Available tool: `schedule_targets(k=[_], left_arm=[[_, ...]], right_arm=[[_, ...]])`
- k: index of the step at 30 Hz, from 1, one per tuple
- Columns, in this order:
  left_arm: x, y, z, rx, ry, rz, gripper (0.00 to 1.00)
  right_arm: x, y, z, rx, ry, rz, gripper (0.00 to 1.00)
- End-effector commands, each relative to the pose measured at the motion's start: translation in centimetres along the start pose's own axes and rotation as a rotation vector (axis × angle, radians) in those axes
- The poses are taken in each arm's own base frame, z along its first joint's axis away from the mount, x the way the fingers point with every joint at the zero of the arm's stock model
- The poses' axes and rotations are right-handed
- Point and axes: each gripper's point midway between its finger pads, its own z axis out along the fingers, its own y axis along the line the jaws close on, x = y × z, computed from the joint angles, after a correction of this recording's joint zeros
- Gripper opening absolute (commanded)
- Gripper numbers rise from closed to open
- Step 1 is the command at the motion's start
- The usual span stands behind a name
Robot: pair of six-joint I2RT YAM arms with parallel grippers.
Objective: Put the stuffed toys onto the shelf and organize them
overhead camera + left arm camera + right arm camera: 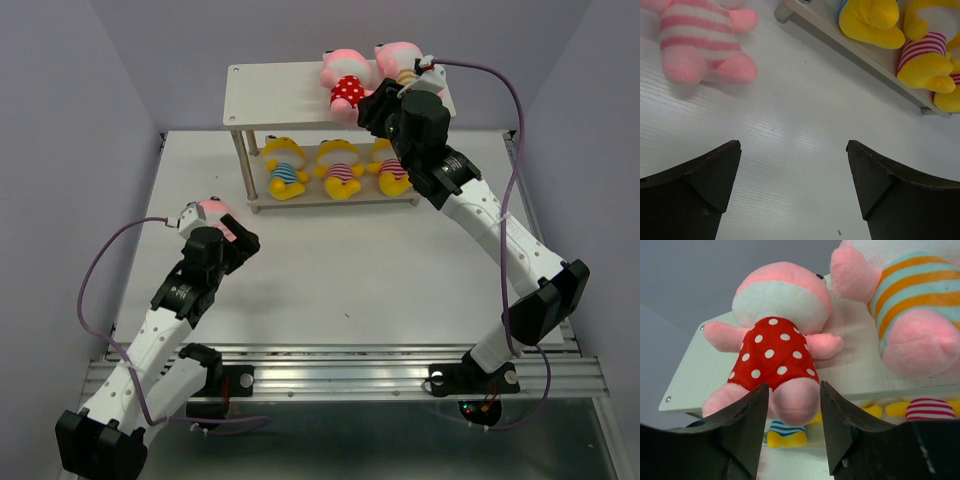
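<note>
My left gripper has the striped toy's leg farther from the shelf facing its fingers, so it will next get lower and go toward the upper left of the wrist view, onto that leg.
The shelf stands at the back of the table. On its top board lie a pink toy in a red polka-dot outfit and a pink toy in orange-teal stripes. Three yellow toys sit in a row on the lower board. My right gripper is at the top board's front edge, its jaws closed around the polka-dot toy's leg. A pink toy in pink stripes lies on the table at the left. My left gripper is open and empty just beside it, over bare table.
The left wrist view shows the pink striped toy at upper left and the lower shelf board with yellow toys at upper right. The left half of the top board is bare. Purple walls close in the back and sides.
</note>
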Motion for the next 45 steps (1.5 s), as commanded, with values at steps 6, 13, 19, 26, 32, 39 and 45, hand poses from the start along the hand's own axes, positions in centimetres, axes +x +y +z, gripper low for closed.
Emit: schedule_targets(k=[6,13,19,26,32,39,45], left_arm=[[-1.3,-0.5,-0.9,0.008,-0.036,-0.004,0.99],[-0.4,1.3,-1.4,-0.078,-0.004,-0.062,0.99],[0.9,2.9,-1.8,-0.154,0.037,-0.114,0.99],[0.6,5.6,-1.6,-0.308,-0.011,-0.143,0.99],[-1.8,7.8,0.7,-0.447,-0.107,-0.100,0.99],[-4.2,8.0,4.3,-0.403,-0.152,-0.100,0.99],[-3.8,9.8,6.6,-0.430,-0.111,-0.098,0.96]], right_arm=[[-5.0,1.8,-2.9,-0.068,-0.098,0.051,0.70],[-4.4,1.1,-5.6,-0.095,-0.048,0.035,0.99],[-2.6,0.8,-10.1,-0.210,0.021,0.048,1.00],[2.5,-2.6,-14.3,-0.229,0.124,0.025,1.00],[7.7,-6.9,-15.3,-0.131,0.207,-0.007,1.00],[9.1,-8.6,-15.2,-0.073,0.217,-0.023,1.00],[9.1,-10.2,-14.8,0.005,0.188,-0.034,1.00]])
